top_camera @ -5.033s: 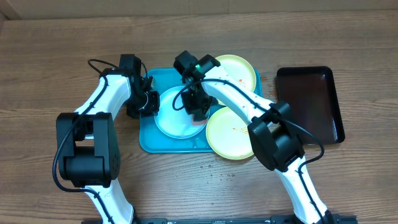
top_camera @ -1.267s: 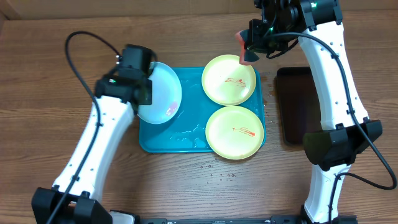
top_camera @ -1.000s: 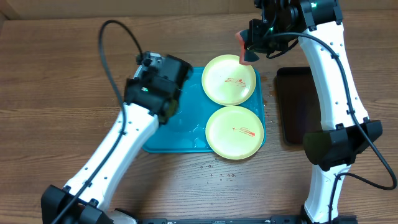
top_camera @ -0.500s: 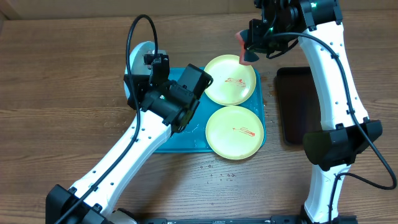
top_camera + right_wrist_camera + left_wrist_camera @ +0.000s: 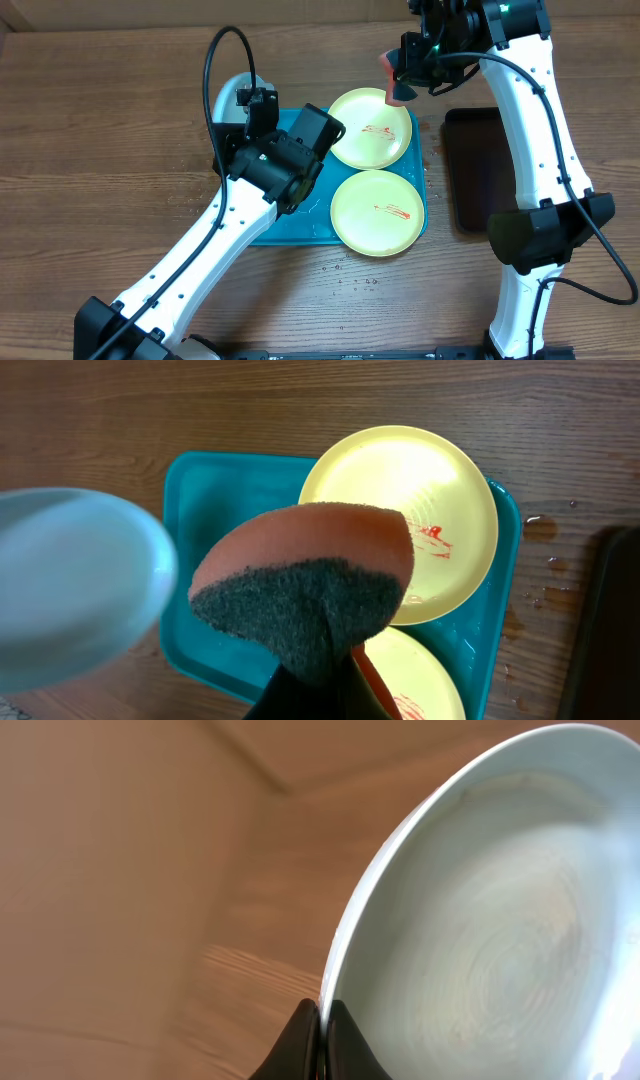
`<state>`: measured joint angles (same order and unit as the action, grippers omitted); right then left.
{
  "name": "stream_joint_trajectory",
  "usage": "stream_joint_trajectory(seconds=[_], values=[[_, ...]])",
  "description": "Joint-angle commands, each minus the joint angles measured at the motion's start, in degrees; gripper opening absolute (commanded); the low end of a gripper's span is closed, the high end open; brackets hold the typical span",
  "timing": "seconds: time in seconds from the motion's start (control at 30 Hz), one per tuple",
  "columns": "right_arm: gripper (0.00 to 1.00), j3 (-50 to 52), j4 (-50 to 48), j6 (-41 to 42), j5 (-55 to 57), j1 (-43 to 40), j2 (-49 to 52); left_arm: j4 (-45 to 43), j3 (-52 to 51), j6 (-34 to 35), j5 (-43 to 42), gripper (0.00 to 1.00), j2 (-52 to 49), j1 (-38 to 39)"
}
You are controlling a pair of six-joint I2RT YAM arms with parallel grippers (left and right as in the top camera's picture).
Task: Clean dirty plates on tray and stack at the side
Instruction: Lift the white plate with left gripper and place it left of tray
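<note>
I'll next lower and release my left gripper's plate on clear wood [image 5: 160,178] beside the tray, below and to the left in the overhead view.
My left gripper [image 5: 243,100] is shut on the rim of the light blue plate [image 5: 226,92] and holds it tilted over the table, just off the back left corner of the turquoise tray [image 5: 312,222]. In the left wrist view the plate [image 5: 500,920] fills the right side, with the gripper [image 5: 321,1012] pinching its edge. Two yellow-green plates lie on the tray, one at the back [image 5: 370,128] and one at the front [image 5: 378,212], both with red smears. My right gripper [image 5: 403,72] is shut on an orange sponge [image 5: 392,76] with a dark scrub face [image 5: 310,585], raised behind the tray.
A narrow black tray [image 5: 482,170] lies to the right of the turquoise tray. Water drops spot the wood in front of the tray [image 5: 350,275]. My left arm [image 5: 240,215] crosses the tray's left half. In the right wrist view the tray [image 5: 215,490] is wet.
My right gripper lifted the sponge off the blue plate to behind the tray. My left gripper took the blue plate off the tray to its back left corner. Little moved in the last half second.
</note>
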<state>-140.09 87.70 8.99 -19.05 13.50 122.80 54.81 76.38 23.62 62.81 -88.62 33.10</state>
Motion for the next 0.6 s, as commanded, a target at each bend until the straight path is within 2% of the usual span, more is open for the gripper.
stream_joint_trajectory(seconds=[0.0,0.17,0.33,0.43,0.57], values=[[0.04,-0.6,-0.2,0.0,0.2,-0.1,-0.2,-0.2,0.7,-1.7,-19.6,0.04,0.9,-3.1],[0.04,-0.6,-0.2,0.0,0.2,-0.1,-0.2,-0.6,0.7,-3.5,-37.6,0.04,0.9,-13.1],[0.04,-0.6,-0.2,0.0,0.2,-0.1,-0.2,-3.2,0.7,-8.4,-62.1,0.04,0.9,-30.1],[0.04,-0.6,-0.2,0.0,0.2,-0.1,-0.2,-3.1,0.7,-8.4,-69.0,0.04,0.9,-40.4],[0.04,-0.6,-0.2,0.0,0.1,-0.1,-0.2,-3.9,0.7,-8.9,-69.7,0.04,0.2,-52.7]])
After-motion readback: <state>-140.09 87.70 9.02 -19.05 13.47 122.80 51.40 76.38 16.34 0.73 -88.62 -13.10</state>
